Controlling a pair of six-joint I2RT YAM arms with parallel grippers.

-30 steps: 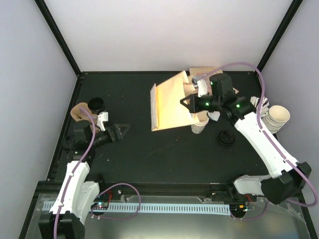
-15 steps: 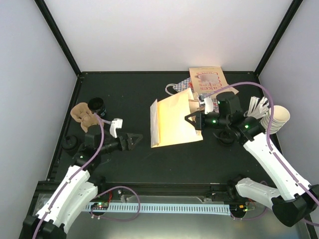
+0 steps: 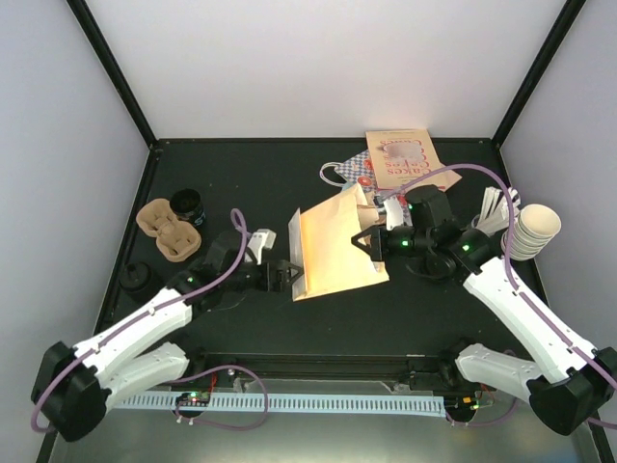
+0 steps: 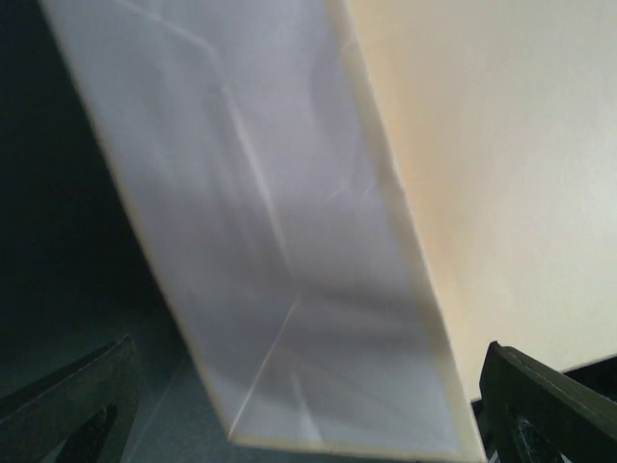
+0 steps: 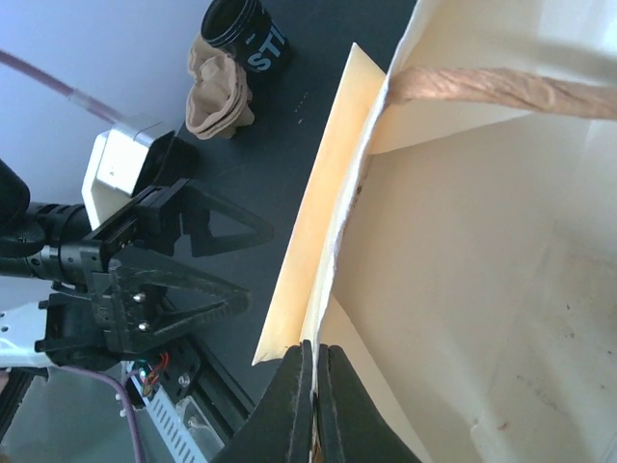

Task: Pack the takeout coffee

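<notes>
I will swing my right gripper up, outward and toward the bag's folded bottom (image 3: 297, 255) next, then let go of the bag's rim, because the bag's bottom is to the gripper's left in the top view.
The tan paper bag (image 3: 333, 246) lies tilted at the table's middle, with its mouth to the right. My right gripper (image 3: 372, 242) is shut on the bag's rim (image 5: 333, 280), and the bag's inside (image 5: 482, 289) and twisted paper handle (image 5: 501, 92) fill the right wrist view. My left gripper (image 3: 289, 275) stands open at the bag's lower left corner. In the left wrist view the bag's folded bottom (image 4: 289, 289) fills the space between my two fingers (image 4: 87, 400).
Brown cup carriers (image 3: 169, 230) and a black lettered cup (image 3: 188, 204) sit at the far left, with a black lid (image 3: 135, 278) nearer the front. Nested cream cups (image 3: 535, 227) stand at the right edge. A printed paper bag (image 3: 397, 159) lies at the back.
My left arm has swung right from the carriers up to the bag's bottom corner. My right gripper has drawn the bag toward the front, still shut on its rim.
</notes>
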